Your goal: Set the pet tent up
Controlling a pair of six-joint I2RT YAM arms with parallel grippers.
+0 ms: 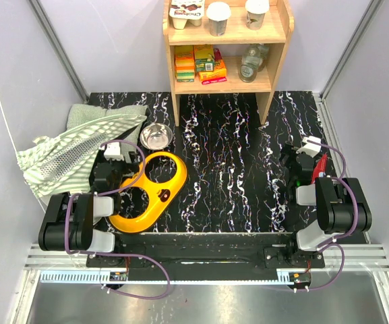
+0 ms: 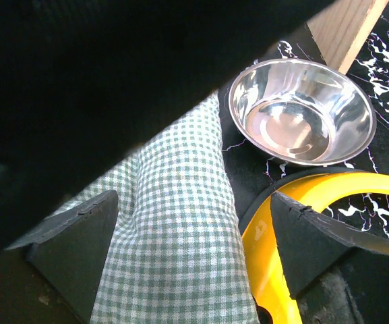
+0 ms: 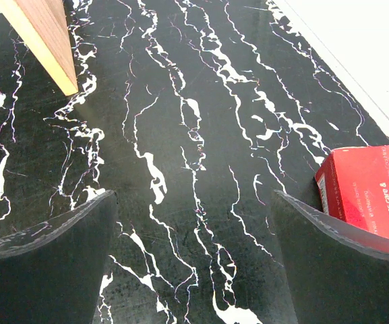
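The table between my right gripper's fingers is bare, so my right gripper will next go up, turn and swing to the left in the top view to the tent's striped cloth end by the steel bowl.
The pet tent (image 1: 63, 158) lies collapsed at the table's left edge, a heap of green-and-white striped cloth and white mesh spilling over the side. My left gripper (image 1: 116, 154) sits just right of it, open. In the left wrist view a fold of green-and-white checked cloth (image 2: 174, 236) runs between the spread fingers (image 2: 73, 243) of the left gripper (image 2: 191, 250), and neither finger presses it. A dark blurred mass (image 2: 113, 81) fills the upper left there. My right gripper (image 1: 302, 152) (image 3: 194, 256) stands open over bare table at the right.
A yellow bowl holder (image 1: 150, 192) (image 2: 356, 187) lies right of the left gripper, a steel bowl (image 1: 156, 136) (image 2: 301, 111) behind it. A green cushion (image 1: 106, 113) lies behind the tent. A wooden shelf (image 1: 224, 47) stands at the back. A red toothpaste box (image 3: 363, 192) lies by the right gripper.
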